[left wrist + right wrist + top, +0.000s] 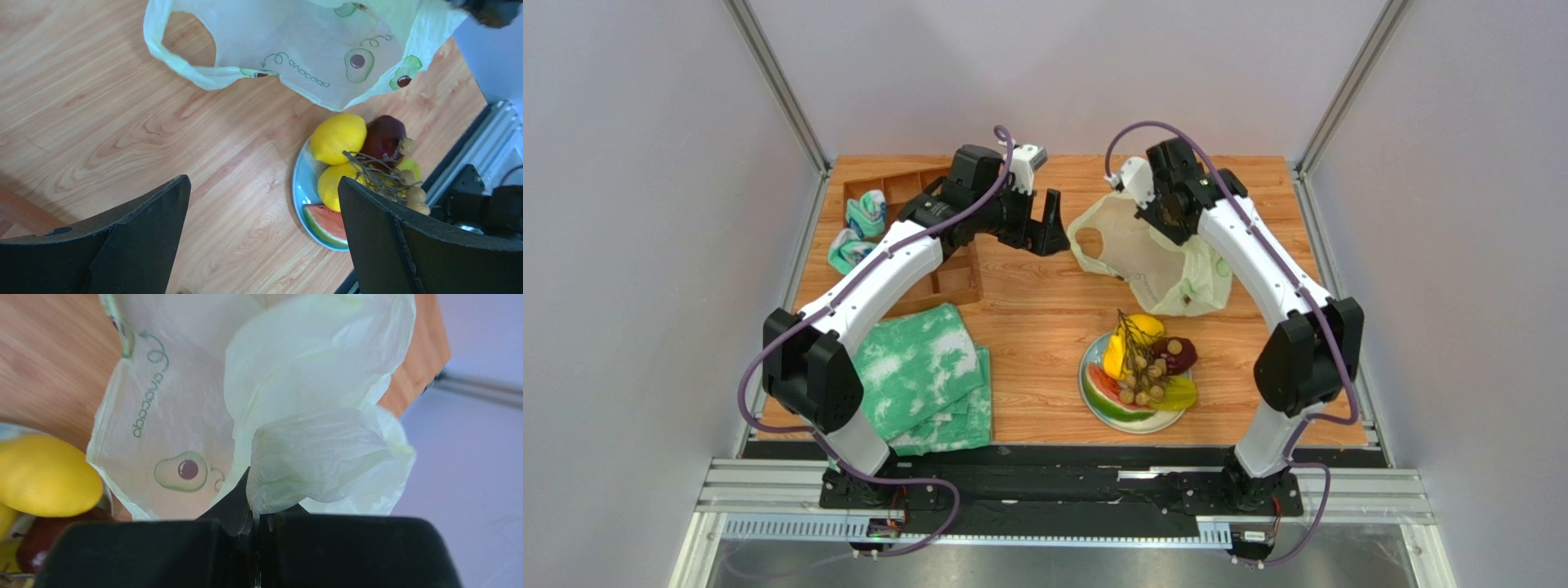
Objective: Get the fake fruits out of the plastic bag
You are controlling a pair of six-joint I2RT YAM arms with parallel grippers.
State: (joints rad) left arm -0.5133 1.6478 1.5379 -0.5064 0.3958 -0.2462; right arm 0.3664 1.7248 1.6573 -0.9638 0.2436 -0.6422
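Note:
The loop-handle side of the bag is still unheld, so my left gripper needs to move toward the compartment tray and then close on the bag's edge (1086, 212) (156, 15) beside the loop.
The fake fruits are heaped on a blue-rimmed plate (1100, 398): a lemon (337, 138), a dark red plum (383, 136), a yellow pear (331, 185), a watermelon slice (325, 223), a yellow-green oval fruit (1179, 393) and a bunch of brown balls (410, 187). The pale green plastic bag (1155, 263) lies crumpled behind the plate, one loop handle (184, 58) spread on the wood. My right gripper (255, 511) is shut on a fold of the bag's film (313, 453). Left of the bag, my left gripper (264, 205) hangs open over bare wood with nothing between its fingers.
A green-and-white mottled cloth (922, 374) lies folded at the front left. A wooden compartment tray (934, 276) stands at the back left with a small cloth (857, 229) in it. The table ends at a metal rail (491, 131) near the plate.

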